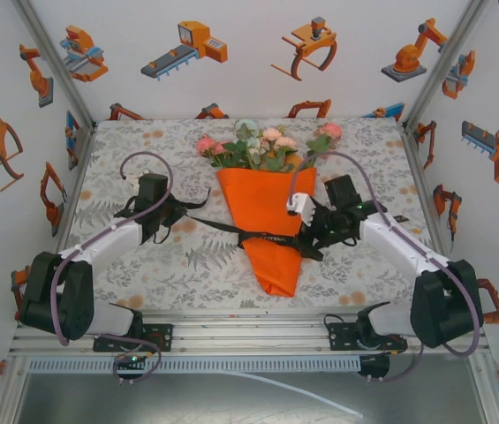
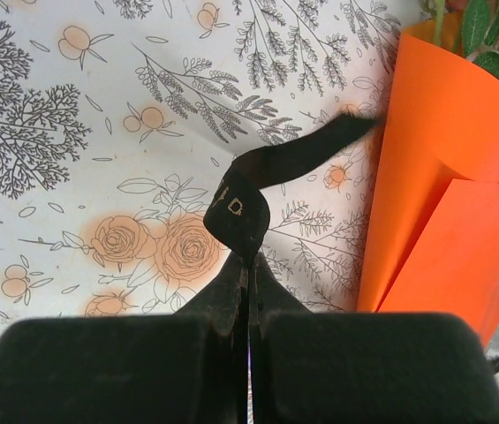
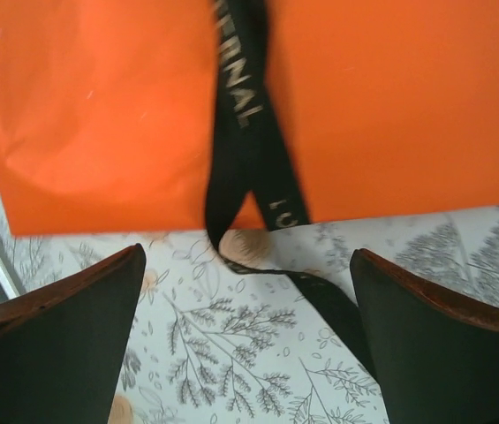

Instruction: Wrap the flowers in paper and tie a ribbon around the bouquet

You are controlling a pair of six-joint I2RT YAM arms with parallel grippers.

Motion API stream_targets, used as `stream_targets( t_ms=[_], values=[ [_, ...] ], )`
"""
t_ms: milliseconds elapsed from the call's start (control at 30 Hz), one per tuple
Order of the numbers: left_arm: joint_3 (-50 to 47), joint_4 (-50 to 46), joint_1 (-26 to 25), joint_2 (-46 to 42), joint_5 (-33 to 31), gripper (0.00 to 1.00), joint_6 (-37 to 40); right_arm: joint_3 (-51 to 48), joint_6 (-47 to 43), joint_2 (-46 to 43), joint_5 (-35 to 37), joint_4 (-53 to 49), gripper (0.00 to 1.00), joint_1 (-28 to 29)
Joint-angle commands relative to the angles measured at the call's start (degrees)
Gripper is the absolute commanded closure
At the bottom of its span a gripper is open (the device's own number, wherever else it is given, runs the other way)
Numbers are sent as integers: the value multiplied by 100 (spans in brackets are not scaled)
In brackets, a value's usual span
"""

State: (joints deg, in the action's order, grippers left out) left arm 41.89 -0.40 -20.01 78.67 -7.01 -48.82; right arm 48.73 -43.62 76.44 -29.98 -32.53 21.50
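The folded ribbon loop is below the right gripper's open fingers, so the right gripper should next move down toward the cone's paper edge and close on the ribbon just beside that edge.
The bouquet (image 1: 263, 225) lies mid-table, an orange paper cone (image 2: 443, 177) with its tip toward me and the pink, white and green flowers (image 1: 267, 146) at its far wide end. A black lettered ribbon (image 1: 271, 237) crosses the lower cone. My left gripper (image 1: 178, 216) sits left of the cone; in the left wrist view it (image 2: 247, 265) is shut on one ribbon end (image 2: 275, 163), which twists toward the paper. My right gripper (image 1: 315, 233) is at the cone's right edge. It (image 3: 247, 256) stands open, and the ribbon (image 3: 240, 115) loops off the paper (image 3: 390, 106) and trails between its fingers (image 3: 443, 336).
A floral tablecloth (image 1: 187, 265) covers the table. White walls with robot pictures close in the left, back and right sides. An aluminium rail (image 1: 249, 340) with the arm bases runs along the near edge. Grey cables (image 1: 147, 163) arch over both arms.
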Motion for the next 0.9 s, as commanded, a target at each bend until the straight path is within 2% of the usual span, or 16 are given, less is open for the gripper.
stream_targets(
  t_ms=[0,67,133,200,333,367,433,467,500,533,600,700,800,867],
  values=[
    [20,197,-12,-25,14,100,259,56,-877,241,72,-396,14,201],
    [-33,263,-17,-10,17,100,208,55,-885,466,212,-369,16,353],
    [-64,303,-15,-10,13,100,145,99,-850,723,433,-314,24,426],
    [-45,278,-12,-14,13,100,144,212,-751,920,615,-269,49,434],
    [-33,164,-16,-147,-131,100,201,313,-619,972,959,-149,79,439],
    [-40,154,-12,-202,-158,97,275,299,-651,952,1030,-127,98,439],
    [5,120,-21,-298,-101,82,585,312,-722,886,1052,-143,100,435],
    [59,171,-51,-339,118,68,917,314,-749,845,1006,-154,100,435],
    [137,317,-144,-357,496,57,1497,345,-754,808,926,-160,100,439],
    [239,311,-297,-346,746,51,2043,367,-754,795,869,-177,100,436],
    [494,58,-832,-350,681,48,3219,420,-762,743,759,-204,100,434],
    [307,401,-1701,-431,396,40,5105,487,-778,694,699,-241,100,434],
    [-83,784,-2071,-378,794,36,6708,488,-802,653,640,-228,100,426],
    [-83,661,-2084,-227,984,34,7245,494,-806,648,616,-232,100,422]
  ],
)
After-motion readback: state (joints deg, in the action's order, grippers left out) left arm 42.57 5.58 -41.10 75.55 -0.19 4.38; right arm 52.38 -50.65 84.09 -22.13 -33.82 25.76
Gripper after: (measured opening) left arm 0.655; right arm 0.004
